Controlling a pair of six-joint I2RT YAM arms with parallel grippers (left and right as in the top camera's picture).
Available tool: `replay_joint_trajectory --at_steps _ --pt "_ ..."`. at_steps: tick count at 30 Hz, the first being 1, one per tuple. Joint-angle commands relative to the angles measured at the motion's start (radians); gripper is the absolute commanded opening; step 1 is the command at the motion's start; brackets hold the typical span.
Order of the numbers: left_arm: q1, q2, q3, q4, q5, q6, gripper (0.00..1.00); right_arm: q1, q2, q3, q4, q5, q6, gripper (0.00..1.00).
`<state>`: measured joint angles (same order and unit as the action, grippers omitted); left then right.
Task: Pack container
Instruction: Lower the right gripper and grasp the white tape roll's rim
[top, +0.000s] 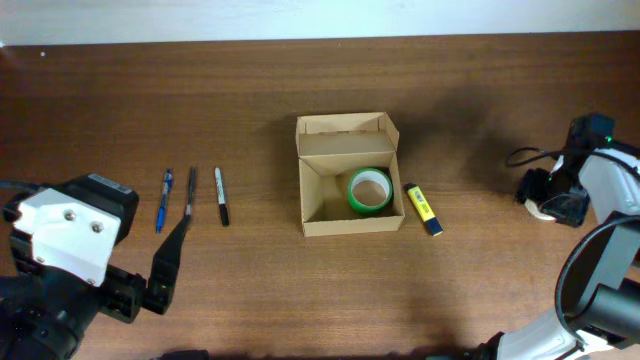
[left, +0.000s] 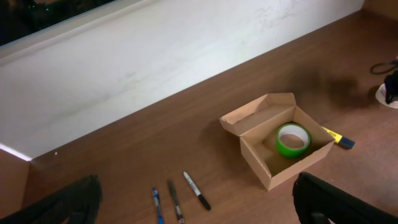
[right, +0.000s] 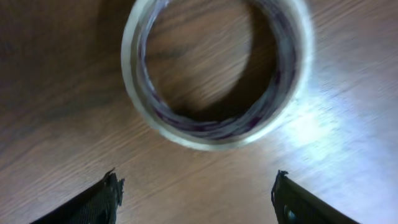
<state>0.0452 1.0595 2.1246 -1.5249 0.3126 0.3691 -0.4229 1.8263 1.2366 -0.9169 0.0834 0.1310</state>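
I should next move my right gripper to the left in the wrist view and down over the clear tape roll's side (top: 530, 208) (right: 132, 70) there, because the roll is wider than my gripper's open fingers.
The container (top: 349, 226) is a small tan cardboard box, lid open, at the table's middle; it also shows in the left wrist view (left: 261, 168). A green tape roll (top: 370, 190) lies inside it, also seen from the left wrist (left: 293, 140). A clear tape roll (right: 214, 74) lies flat on the table at the far right (top: 541, 209). My right gripper (right: 196, 196) is open just above and beside it, touching nothing. My left gripper (left: 199, 211) is open and empty at the front left, above the pens.
A yellow highlighter (top: 423, 208) lies right of the box. A blue pen (top: 163, 199), a dark pen (top: 190, 192) and a black marker (top: 221, 195) lie in a row left of the box. A cable (top: 525, 155) runs by the right arm.
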Motion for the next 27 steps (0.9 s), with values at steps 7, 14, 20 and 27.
replay_joint_trajectory --at_steps 7,14,20,27 --pt "-0.002 0.002 0.000 -0.029 -0.006 0.023 0.99 0.003 0.000 -0.026 0.047 -0.055 -0.032 0.76" --pt "-0.002 0.002 0.000 -0.032 -0.007 0.026 0.99 0.003 0.000 -0.026 0.083 -0.110 -0.110 0.76" --pt "-0.002 0.002 0.000 -0.032 -0.007 0.026 0.99 0.003 0.000 -0.026 0.120 -0.114 -0.155 0.76" --pt "-0.002 0.002 0.000 -0.032 -0.007 0.026 0.99 0.003 0.030 -0.027 0.140 -0.114 -0.206 0.76"
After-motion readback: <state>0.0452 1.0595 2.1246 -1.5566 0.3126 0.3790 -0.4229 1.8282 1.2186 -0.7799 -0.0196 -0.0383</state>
